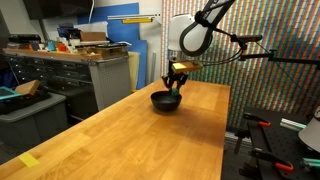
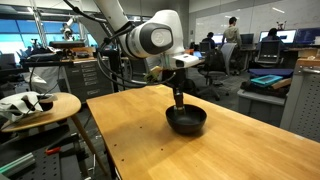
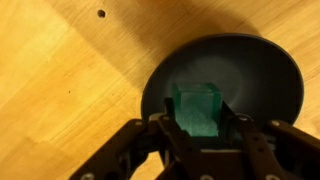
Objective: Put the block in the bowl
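Observation:
The black bowl's open inside is right below my gripper, so I will next lower my gripper a little into the black bowl's hollow [image 3: 238, 86] and let go of the green block [image 3: 198, 108].
The green block [image 3: 198, 108] sits between my gripper's fingers [image 3: 200, 122], which are shut on it, right over the black bowl [image 3: 255, 70]. In both exterior views the gripper [image 1: 176, 85] [image 2: 179, 101] hangs just above the bowl [image 1: 166, 101] [image 2: 186, 121], which stands on the wooden table [image 1: 130, 135] [image 2: 150, 140]. The block can be made out in the first exterior view, but is hard to see in the second.
A yellow tape patch [image 1: 29, 160] lies near the table's front corner. Grey cabinets [image 1: 70, 75] stand beside the table. A round side table [image 2: 35, 108] with objects stands nearby. A small dark hole [image 3: 101, 14] marks the tabletop.

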Robot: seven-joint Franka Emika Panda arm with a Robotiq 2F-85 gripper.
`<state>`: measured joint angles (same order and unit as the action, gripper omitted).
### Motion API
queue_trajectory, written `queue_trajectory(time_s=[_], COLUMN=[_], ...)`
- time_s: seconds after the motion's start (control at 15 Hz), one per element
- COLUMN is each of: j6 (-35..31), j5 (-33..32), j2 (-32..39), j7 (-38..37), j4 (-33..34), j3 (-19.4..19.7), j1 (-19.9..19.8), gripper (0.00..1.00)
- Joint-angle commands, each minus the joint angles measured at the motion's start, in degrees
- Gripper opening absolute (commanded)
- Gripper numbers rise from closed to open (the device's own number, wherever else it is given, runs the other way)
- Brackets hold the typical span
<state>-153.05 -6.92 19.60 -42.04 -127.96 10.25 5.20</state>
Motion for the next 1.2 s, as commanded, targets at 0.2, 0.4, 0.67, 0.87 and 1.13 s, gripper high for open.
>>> queue_trajectory(time_s=[0.2,0.4,0.67,0.87,1.13], j6=[-3.0,-2.6,-2.1,-2.0,-1.7], j5=[6.0,7.0,7.6,7.9,7.8], j2=[6.3,8.6,10.3,10.2,8.3], j7=[4.3,5.1,5.6,5.9,7.4], j4=[4.9,7.0,8.8,9.2,7.9], j3=[-2.1,-1.7,-1.5,-1.3,-1.6], j1=[-1.5,-1.1,-1.1,-0.9,-1.1], gripper=[0.17,0.17,0.69,0.85,1.00])
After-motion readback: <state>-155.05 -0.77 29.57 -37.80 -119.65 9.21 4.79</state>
